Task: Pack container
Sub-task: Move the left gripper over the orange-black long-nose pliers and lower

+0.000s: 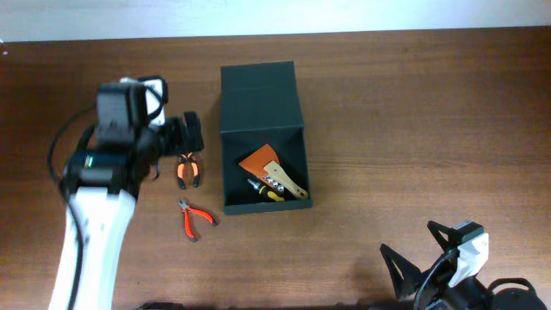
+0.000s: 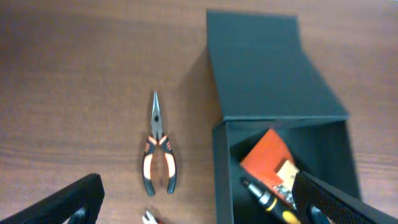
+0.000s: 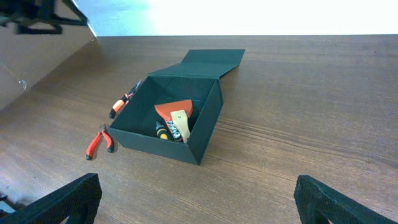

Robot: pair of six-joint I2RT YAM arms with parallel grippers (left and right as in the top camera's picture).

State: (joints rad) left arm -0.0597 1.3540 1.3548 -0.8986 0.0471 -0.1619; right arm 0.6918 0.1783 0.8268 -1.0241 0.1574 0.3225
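The left gripper moves down onto the needle-nose pliers' handle nearest the container next, since the handles lie spread apart, with bare table between them for a finger.
The dark green container (image 1: pixel 267 207) stands open at mid-table, its flap lid (image 1: pixel 258 99) laid back. Inside lie an orange scraper (image 1: pixel 263 161) with a wooden handle and a black-and-yellow screwdriver (image 1: pixel 265 191). My left gripper (image 1: pixel 191 133) is open and empty, hovering left of the container above the orange-and-black needle-nose pliers (image 1: pixel 188 170). The left wrist view shows these pliers (image 2: pixel 158 155), the container's lid (image 2: pixel 267 68) and the scraper (image 2: pixel 267 158). My right gripper (image 1: pixel 422 258) is open and empty, high at the front right, well away from the container (image 3: pixel 155 144).
Small red-handled pliers (image 1: pixel 196 219) lie on the wooden table in front of the needle-nose pliers, left of the container's front corner. They also show in the right wrist view (image 3: pixel 99 142). The table's far edge runs along the top of the overhead view.
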